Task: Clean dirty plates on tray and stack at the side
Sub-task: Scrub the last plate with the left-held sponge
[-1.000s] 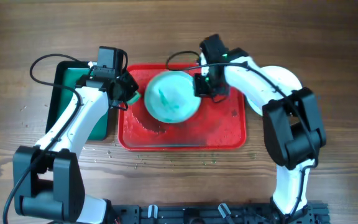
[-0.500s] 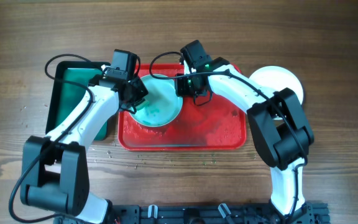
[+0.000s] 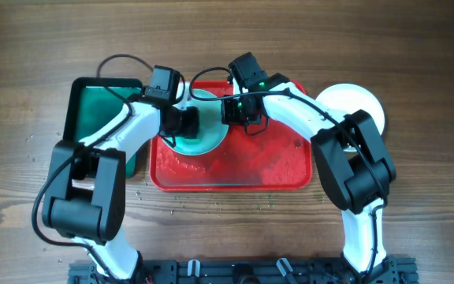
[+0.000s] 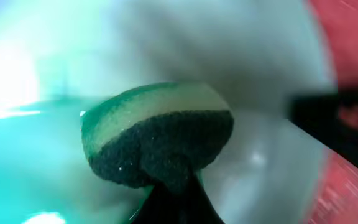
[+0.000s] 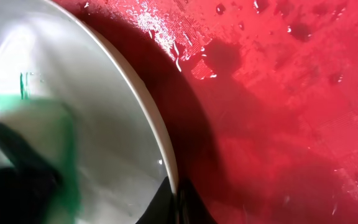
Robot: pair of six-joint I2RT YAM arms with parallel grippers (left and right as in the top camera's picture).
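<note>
The aqua plate will next go up, across the red tray and down onto the white plate, where my right gripper will release it, as that clean one is at the side.
A pale aqua plate with teal smears sits tilted on the left part of the red tray. My right gripper is shut on the plate's right rim and holds it up. My left gripper is shut on a green sponge and presses it against the plate's face. A clean white plate lies on the table to the right of the tray, partly under the right arm. A third plate is not in view.
A dark green tray stands left of the red tray. The red tray's surface is wet with droplets. Small crumbs lie on the wood in front of the trays.
The left gripper has moved right with the sponge onto the plate. The right gripper shifted the plate left, uncovering the white plate at the right, then held still.
</note>
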